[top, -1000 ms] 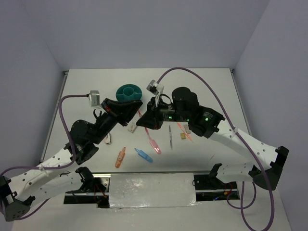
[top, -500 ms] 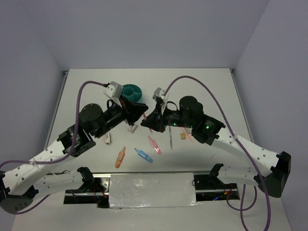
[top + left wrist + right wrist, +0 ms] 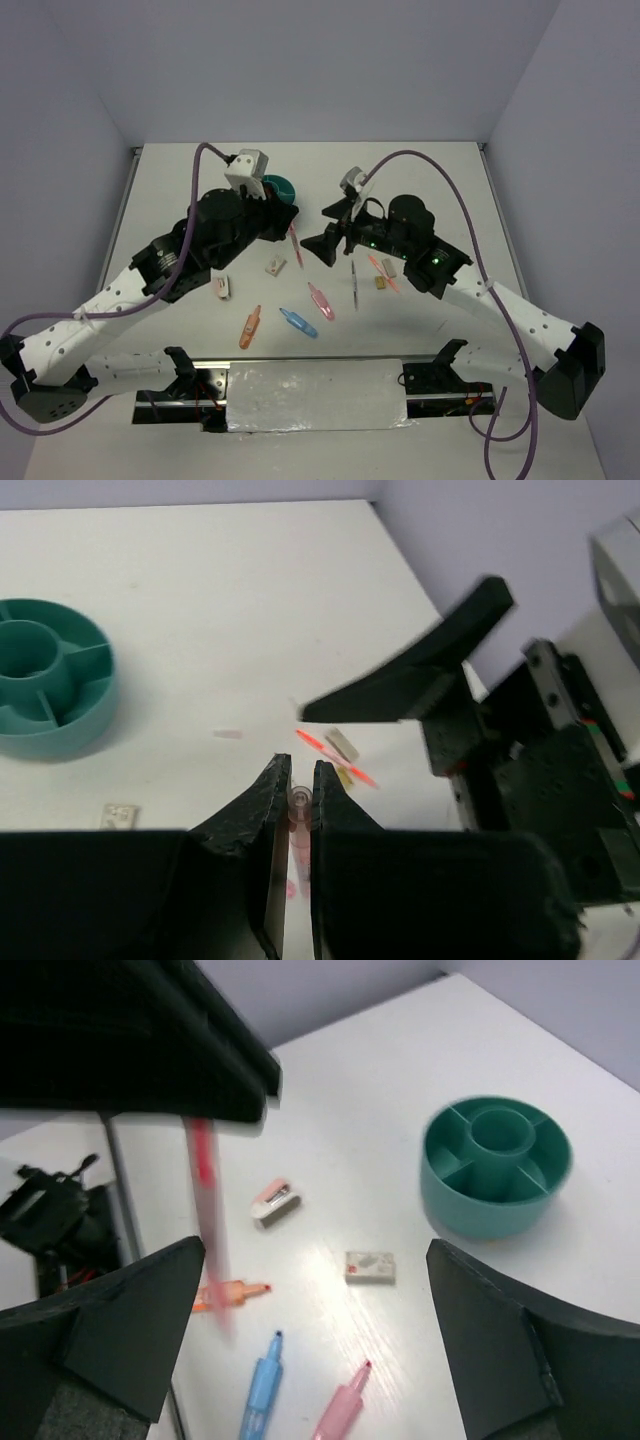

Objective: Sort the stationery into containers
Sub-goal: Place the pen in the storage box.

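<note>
Next, my left gripper first moves outward over the teal container's open middle cup, then down, to release the thin pink pen (image 3: pixel 294 244) in that cup.
My left gripper (image 3: pixel 288 226) (image 3: pixel 298 772) is shut on a thin pink pen (image 3: pixel 294 244) (image 3: pixel 299 810), which hangs down from the jaws above the table. In the right wrist view that pen (image 3: pixel 205 1210) is blurred, below the left gripper's dark body. My right gripper (image 3: pixel 324 231) (image 3: pixel 320 1345) stands wide open beside it, holding nothing. The teal container (image 3: pixel 280 187) (image 3: pixel 45 690) (image 3: pixel 495 1165) sits at the back, partly hidden by the left arm in the top view. An orange marker (image 3: pixel 250 326), a blue marker (image 3: pixel 298 322) and a pink marker (image 3: pixel 320 301) lie in front.
A grey pen (image 3: pixel 354 283), a salmon pen (image 3: pixel 383 272) and a tan eraser (image 3: pixel 381 283) lie under the right arm. A white eraser (image 3: pixel 276 266) (image 3: pixel 370 1267) and a small white-and-pink block (image 3: pixel 221 288) (image 3: pixel 275 1202) lie left of centre.
The right gripper has opened and let go of the pink pen, which stays in the left gripper. The left arm has moved back towards the container.
</note>
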{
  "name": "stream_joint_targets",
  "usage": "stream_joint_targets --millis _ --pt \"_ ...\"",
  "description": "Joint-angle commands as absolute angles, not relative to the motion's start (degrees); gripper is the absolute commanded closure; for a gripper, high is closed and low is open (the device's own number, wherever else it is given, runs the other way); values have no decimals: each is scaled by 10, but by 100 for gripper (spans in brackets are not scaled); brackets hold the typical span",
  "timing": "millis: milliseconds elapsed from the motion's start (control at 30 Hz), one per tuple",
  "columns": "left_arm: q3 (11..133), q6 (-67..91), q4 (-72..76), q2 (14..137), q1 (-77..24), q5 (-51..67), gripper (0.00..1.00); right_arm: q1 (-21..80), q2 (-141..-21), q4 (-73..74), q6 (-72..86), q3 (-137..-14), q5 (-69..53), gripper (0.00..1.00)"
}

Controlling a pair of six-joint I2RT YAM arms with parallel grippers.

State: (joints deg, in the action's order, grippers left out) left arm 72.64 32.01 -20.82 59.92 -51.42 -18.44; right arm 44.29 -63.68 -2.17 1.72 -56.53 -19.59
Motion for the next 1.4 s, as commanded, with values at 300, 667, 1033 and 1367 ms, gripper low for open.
stream_joint_targets --millis 300,667,1033,1367 --pt "870 287 -135 828 -292 -370 100 391 -418 23 161 -408 -4 0" --pt "944 206 -5 997 -227 -320 100 393 -362 80 174 -387 -39 0" --pt "881 235 55 1034 -202 -295 100 394 -315 138 150 -432 -25 0" --pt "784 280 93 985 -200 -253 67 394 -359 123 154 -446 -6 0"
